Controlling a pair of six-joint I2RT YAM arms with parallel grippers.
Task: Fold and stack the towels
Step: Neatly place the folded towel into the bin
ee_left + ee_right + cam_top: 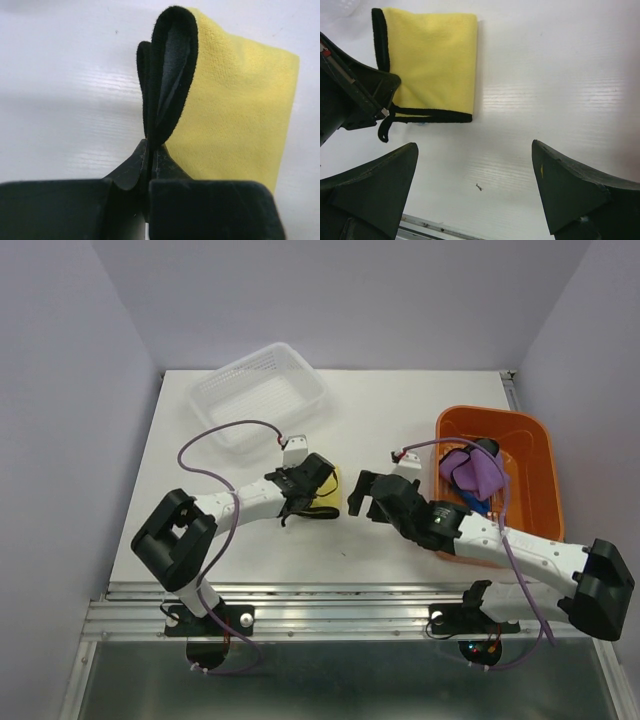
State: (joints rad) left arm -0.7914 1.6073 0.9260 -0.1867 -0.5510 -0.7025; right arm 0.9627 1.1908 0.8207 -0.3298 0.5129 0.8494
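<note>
I will lift the folded towel with my left gripper next, move it outward over the white mesh basket, then lower it inside and release the towel, because the basket's bottom is empty.
A folded yellow towel with black edging lies on the white table. My left gripper is shut on its black-edged corner, and that edge loops up out of the closed jaws. My right gripper hovers open just right of the towel, with only bare table between its fingers. A crumpled purple towel lies in the orange basket, and a bit of blue towel shows beneath it.
A white mesh basket stands at the back left of the table. The orange basket sits at the right edge, partly under my right arm. A metal rail runs along the table's near edge. Purple cables loop over both arms.
</note>
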